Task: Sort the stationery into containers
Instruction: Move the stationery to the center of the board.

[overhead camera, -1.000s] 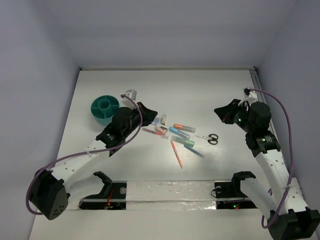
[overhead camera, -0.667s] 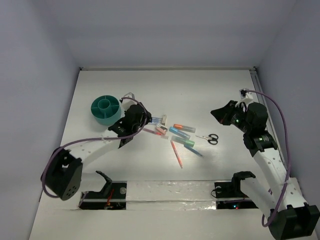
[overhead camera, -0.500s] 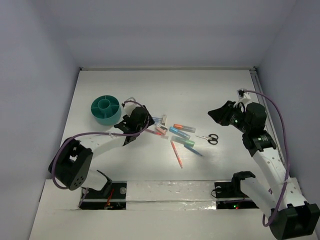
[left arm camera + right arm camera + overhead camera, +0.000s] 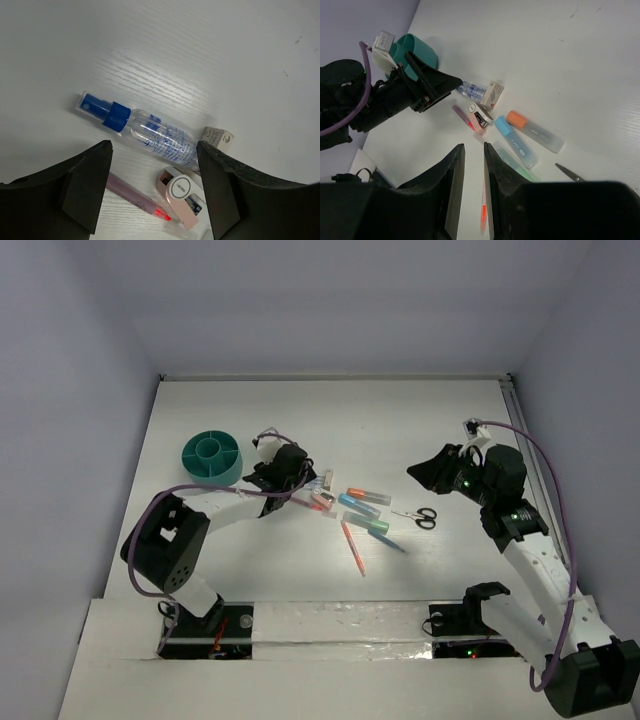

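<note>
My left gripper eases outward and down onto the clear spray bottle (image 4: 142,131) just behind its blue cap next. That end of the bottle lies free of the pink tape dispenser.
The stationery lies in a loose cluster mid-table (image 4: 350,508). My left gripper (image 4: 291,473) hovers low at the cluster's left end, jaws wide open over a clear blue-capped tube (image 4: 142,131), a pink pen (image 4: 134,196) and a pink tape dispenser (image 4: 182,197). It holds nothing. My right gripper (image 4: 424,471) hangs above the table to the right of the cluster, with the small black-handled scissors (image 4: 425,517) in front of it. Its jaws (image 4: 472,150) stand a narrow gap apart and empty. The round teal pot (image 4: 211,459) sits left of the left gripper.
An orange-capped highlighter (image 4: 535,131), a blue one (image 4: 515,142) and a teal one (image 4: 517,167) lie side by side, an orange pen (image 4: 353,548) nearer the arms. A small white block (image 4: 218,137) lies beside the tube. Walls close the left, far and right sides.
The left arm folded in and its gripper swung right to the cluster's left end, opening wide. The right gripper shifted slightly left and parted its jaws a little.
</note>
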Tool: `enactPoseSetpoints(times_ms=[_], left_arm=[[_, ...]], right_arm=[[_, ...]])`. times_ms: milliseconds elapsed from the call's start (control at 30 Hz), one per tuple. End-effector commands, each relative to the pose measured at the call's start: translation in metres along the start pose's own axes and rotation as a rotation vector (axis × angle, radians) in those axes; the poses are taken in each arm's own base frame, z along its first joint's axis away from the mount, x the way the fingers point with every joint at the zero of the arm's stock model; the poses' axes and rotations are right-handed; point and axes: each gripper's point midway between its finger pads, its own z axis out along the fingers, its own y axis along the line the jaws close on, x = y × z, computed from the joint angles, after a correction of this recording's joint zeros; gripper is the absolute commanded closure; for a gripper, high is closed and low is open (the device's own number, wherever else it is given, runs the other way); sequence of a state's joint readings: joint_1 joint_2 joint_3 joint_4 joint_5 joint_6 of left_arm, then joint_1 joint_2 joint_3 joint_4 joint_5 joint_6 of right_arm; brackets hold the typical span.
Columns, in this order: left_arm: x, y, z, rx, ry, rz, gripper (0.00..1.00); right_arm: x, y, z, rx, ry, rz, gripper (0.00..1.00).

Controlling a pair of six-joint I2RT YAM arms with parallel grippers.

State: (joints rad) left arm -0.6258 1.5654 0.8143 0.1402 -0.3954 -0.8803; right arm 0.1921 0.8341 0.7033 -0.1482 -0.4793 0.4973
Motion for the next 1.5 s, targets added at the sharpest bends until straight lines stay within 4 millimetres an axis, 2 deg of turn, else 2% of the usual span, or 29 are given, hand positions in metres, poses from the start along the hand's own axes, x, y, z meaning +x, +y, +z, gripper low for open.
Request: enactPoseSetpoints(times_ms=[0, 233, 400, 467, 500, 833, 1067, 1300, 1467], left_arm=[[-0.013, -0.013, 0.006, 0.014, -0.021, -0.016, 0.35], [-0.004, -0.010, 0.018, 0.021, 0.011, -0.033, 0.36], [-0.008, -0.008, 0.033, 0.018, 0.013, -0.058, 0.38], [-0.011, -0.015, 0.035, 0.037, 0.008, -0.067, 0.39], [-0.012, -0.011, 0.039, 0.025, 0.007, -0.069, 0.39], [-0.024, -0.015, 0.050, 0.012, -0.032, -0.098, 0.48], [-0.032, -0.021, 0.058, 0.005, -0.065, -0.112, 0.47], [-0.038, -0.024, 0.066, -0.006, -0.076, -0.116, 0.39], [-0.036, -0.025, 0.078, -0.031, -0.070, -0.099, 0.41]], right_arm=[[-0.002, 0.012, 0.002, -0.064, -0.012, -0.037, 0.72], [0.002, 0.014, 0.005, -0.085, 0.010, -0.029, 0.72], [0.000, 0.015, 0.005, -0.088, 0.013, -0.036, 0.72], [0.001, 0.015, 0.006, -0.094, 0.021, -0.034, 0.72], [0.002, 0.015, 0.006, -0.094, 0.024, -0.034, 0.72], [0.006, 0.016, 0.009, -0.102, 0.039, -0.036, 0.72], [0.008, 0.014, 0.011, -0.101, 0.045, -0.027, 0.71], [0.009, 0.018, 0.009, -0.112, 0.048, -0.034, 0.71], [0.010, 0.018, 0.009, -0.110, 0.053, -0.030, 0.71]])
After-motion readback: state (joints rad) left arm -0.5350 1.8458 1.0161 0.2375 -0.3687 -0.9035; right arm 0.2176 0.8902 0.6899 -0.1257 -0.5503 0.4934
